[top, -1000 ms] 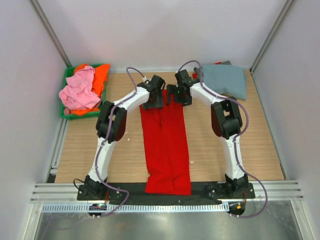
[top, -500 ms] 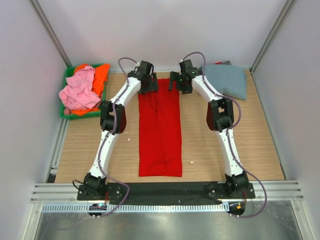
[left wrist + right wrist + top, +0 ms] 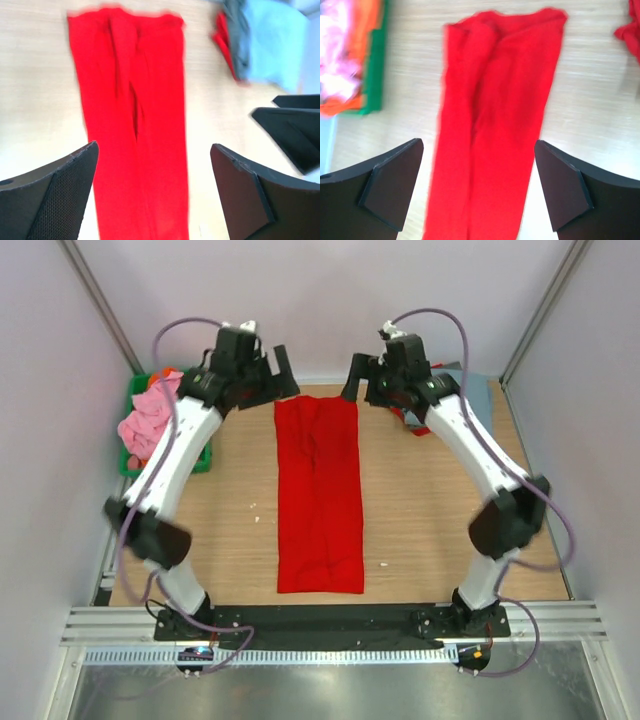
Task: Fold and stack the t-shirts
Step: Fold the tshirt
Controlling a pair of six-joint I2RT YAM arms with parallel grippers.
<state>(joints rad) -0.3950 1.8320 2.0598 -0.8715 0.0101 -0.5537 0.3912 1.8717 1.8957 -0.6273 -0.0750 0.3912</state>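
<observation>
My left gripper is to move back and down next and close on the red t-shirt's near corner (image 3: 283,588) on the bin side, because the t-shirt lies stretched out lengthwise.
A bright red t-shirt (image 3: 318,490), folded into a long narrow strip, lies flat down the middle of the table. Both grippers hang raised above its far end. My left gripper (image 3: 279,375) stands open over the far left corner, nothing between its fingers; its wrist view shows the red t-shirt (image 3: 135,125) far below the left gripper (image 3: 154,150). My right gripper (image 3: 357,380) is open and empty too, with the red t-shirt (image 3: 495,125) below the right gripper (image 3: 479,145). A grey-blue t-shirt (image 3: 480,392) lies at the back right, partly hidden by the right arm.
A green bin (image 3: 202,460) at the back left holds a pink t-shirt (image 3: 148,418) and an orange t-shirt (image 3: 165,373). A bit of red cloth (image 3: 410,418) shows beside the grey-blue t-shirt (image 3: 270,45). White walls close in on three sides.
The red shirt slid away from the near edge toward the back, then lay still. Both arms rose and swung outward from its far end; the left gripper's fingers spread wider.
</observation>
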